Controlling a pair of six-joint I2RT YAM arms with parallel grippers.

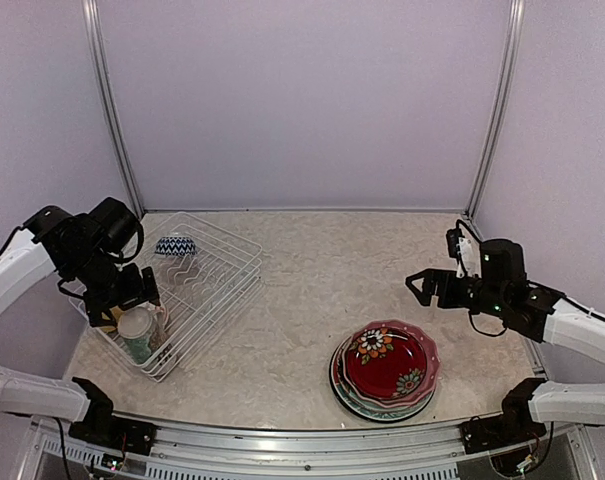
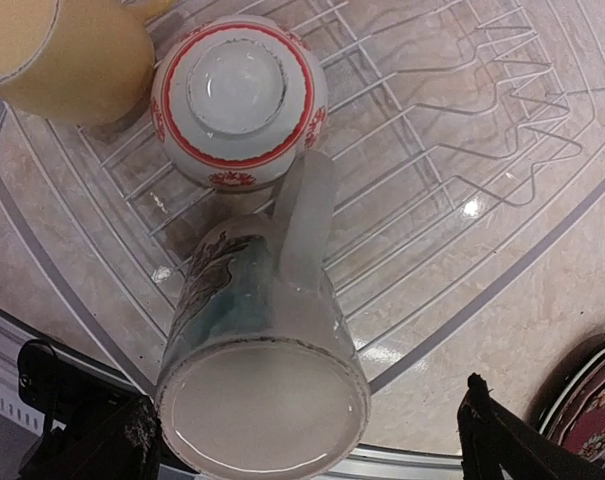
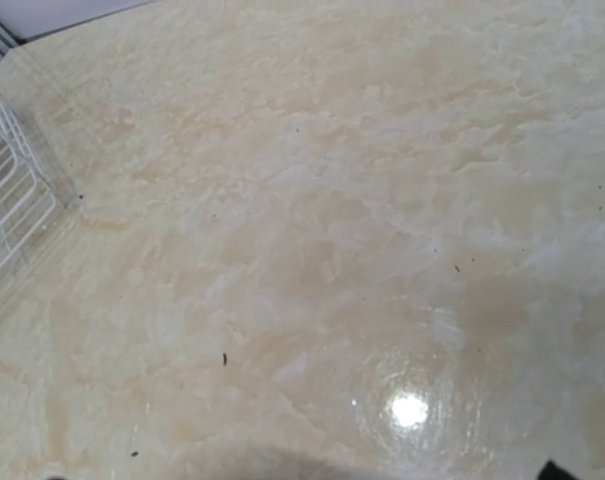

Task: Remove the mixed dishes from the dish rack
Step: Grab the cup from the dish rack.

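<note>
The left gripper moves down over the upturned base of the white and teal mug next and closes on the mug's sides, because that base lies between my open fingers.
The white wire dish rack stands at the left of the table. At its near end a cream floral mug stands bottom up, its base close under the left wrist camera. Behind it are an upturned red-rimmed bowl and a yellow mug. A blue-patterned bowl sits at the far end of the rack. My left gripper hangs open over the cream mug, one finger on each side, not touching. My right gripper is open and empty above bare table.
A stack of plates with a red floral plate on top lies near the front right; its edge shows in the left wrist view. A rack corner shows left in the right wrist view. Purple walls enclose the table.
</note>
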